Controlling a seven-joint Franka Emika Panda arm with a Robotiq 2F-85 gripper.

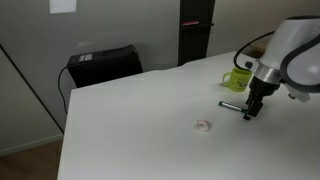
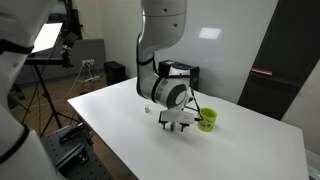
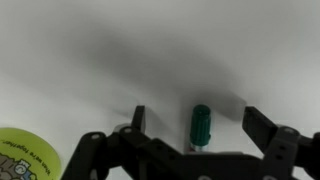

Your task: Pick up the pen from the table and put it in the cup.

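Note:
The pen is already between my lowered, open fingers; I will shift my gripper slightly along it, away from its green end, then close.
The pen [image 3: 201, 125], dark with a green end, lies on the white table [image 1: 140, 120]. In the wrist view it sits between my gripper's [image 3: 197, 128] open fingers, which are lowered around it and not closed. In an exterior view the pen [image 1: 231, 105] lies just left of the gripper [image 1: 250, 113]. The yellow-green cup [image 1: 238, 78] stands behind the gripper; it also shows in the other exterior view [image 2: 207, 121] and at the wrist view's lower left [image 3: 25, 157]. In that exterior view the gripper [image 2: 177, 124] hangs low over the table beside the cup.
A small clear pinkish blob [image 1: 203, 126] lies on the table left of the pen. A black box [image 1: 104, 63] stands behind the table's far edge. A tripod with a light [image 2: 45, 60] stands beside the table.

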